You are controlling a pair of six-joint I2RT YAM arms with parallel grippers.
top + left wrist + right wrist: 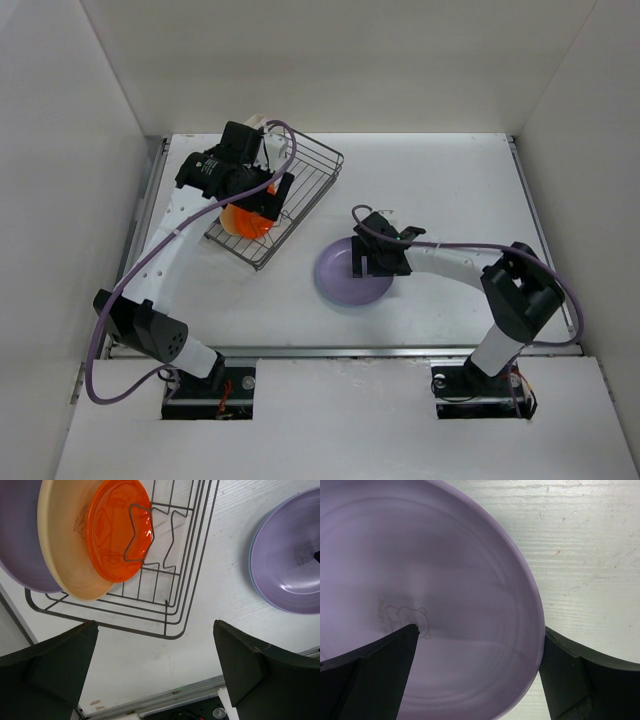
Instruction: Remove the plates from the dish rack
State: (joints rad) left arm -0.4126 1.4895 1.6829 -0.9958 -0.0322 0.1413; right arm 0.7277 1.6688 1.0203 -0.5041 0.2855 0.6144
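Observation:
The red-orange plate is the row's outermost, so my left gripper moves outward and down onto the red-orange plate's upper rim next.
The dark wire dish rack (305, 190) stands at the back left. In the left wrist view the rack (185, 580) holds a lavender plate (20, 535), a tan-yellow plate (62, 565) and a smaller red-orange plate (115, 530), all on edge. The red-orange plate (245, 221) also shows from above. My left gripper (268, 198) hovers over the rack, open and empty (155, 655). Another lavender plate (345, 275) lies flat on the table. My right gripper (368, 262) is open and straddles that plate's right rim (530, 600), one finger (380, 670) over the inside, the other outside.
A white holder shows at the rack's far corner. White walls enclose the table on three sides. A metal rail (340, 350) runs along the near table edge. A bluish rim (251, 575) shows under the flat lavender plate.

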